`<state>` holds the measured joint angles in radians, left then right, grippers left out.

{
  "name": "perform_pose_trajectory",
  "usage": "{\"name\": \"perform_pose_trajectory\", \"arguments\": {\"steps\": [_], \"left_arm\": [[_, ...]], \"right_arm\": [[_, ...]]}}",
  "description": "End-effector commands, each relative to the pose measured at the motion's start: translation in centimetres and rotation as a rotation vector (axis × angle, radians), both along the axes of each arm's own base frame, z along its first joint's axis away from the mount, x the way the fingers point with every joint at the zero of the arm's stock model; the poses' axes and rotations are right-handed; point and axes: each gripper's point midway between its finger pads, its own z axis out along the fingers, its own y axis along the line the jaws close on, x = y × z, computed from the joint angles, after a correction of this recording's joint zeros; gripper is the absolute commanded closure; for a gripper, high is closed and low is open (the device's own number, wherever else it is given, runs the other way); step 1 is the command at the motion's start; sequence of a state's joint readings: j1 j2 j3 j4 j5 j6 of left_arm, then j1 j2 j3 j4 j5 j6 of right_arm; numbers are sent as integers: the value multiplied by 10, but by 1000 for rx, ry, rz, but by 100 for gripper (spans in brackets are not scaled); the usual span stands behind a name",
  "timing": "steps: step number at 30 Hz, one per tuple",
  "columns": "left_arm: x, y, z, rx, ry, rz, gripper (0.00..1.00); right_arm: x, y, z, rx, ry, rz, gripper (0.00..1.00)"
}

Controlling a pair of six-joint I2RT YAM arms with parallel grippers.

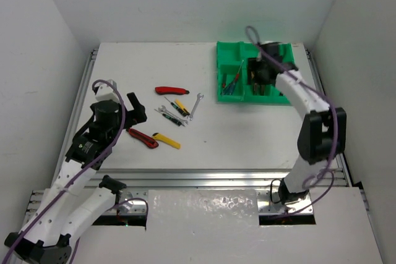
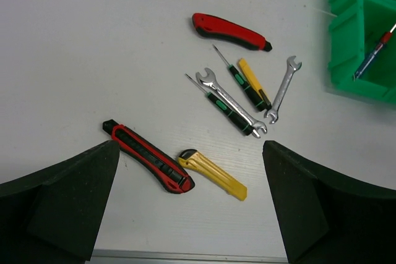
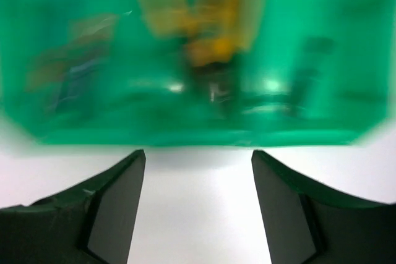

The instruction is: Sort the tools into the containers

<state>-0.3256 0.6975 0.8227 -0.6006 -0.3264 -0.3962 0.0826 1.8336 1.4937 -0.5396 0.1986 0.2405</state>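
Observation:
I need to move my right gripper to the left in the top view and back to the near screwdriver's handle end (image 1: pixel 177 122), outside the tray (image 1: pixel 229 51), and lower it there.
The tools lie in a loose group mid-table: a red utility knife (image 1: pixel 171 90) (image 2: pixel 230 31), a red-and-black knife (image 1: pixel 143 138) (image 2: pixel 148 165), a yellow knife (image 1: pixel 167 140) (image 2: pixel 213 174), two silver wrenches (image 2: pixel 230 102) (image 2: pixel 282 88) and thin screwdrivers (image 2: pixel 244 91). My left gripper (image 1: pixel 139 108) (image 2: pixel 192 193) is open and empty, above the two near knives. The green tray (image 1: pixel 229 51) (image 2: pixel 346 41) stands at the far right. My right gripper (image 1: pixel 260 80) (image 3: pixel 198 174) is open and empty at its front middle compartment. That view is blurred, and something yellow (image 3: pixel 210 35) lies in the tray.
A blue and red screwdriver (image 2: pixel 371 57) lies in the tray's left front compartment, with more thin tools (image 1: pixel 232 83) there. The metal table rail (image 1: pixel 204 180) runs along the near edge. White walls close in the table on three sides.

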Motion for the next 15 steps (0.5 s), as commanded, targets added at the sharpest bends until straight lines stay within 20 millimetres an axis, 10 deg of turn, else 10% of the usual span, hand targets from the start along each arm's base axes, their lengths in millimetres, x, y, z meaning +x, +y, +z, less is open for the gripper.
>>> {"name": "perform_pose_trajectory", "arguments": {"steps": [1, 6, 15], "left_arm": [[-1, 18, 27, -19, -102, 95, 0], [-12, 31, 41, -39, -166, 159, 0], [-12, 31, 39, -35, -155, 157, 0]], "right_arm": [[-37, 160, 38, 239, -154, 381, 29], [-90, 294, -4, 210, -71, 699, 34], [-92, 378, -69, 4, 75, 890, 59]]}}
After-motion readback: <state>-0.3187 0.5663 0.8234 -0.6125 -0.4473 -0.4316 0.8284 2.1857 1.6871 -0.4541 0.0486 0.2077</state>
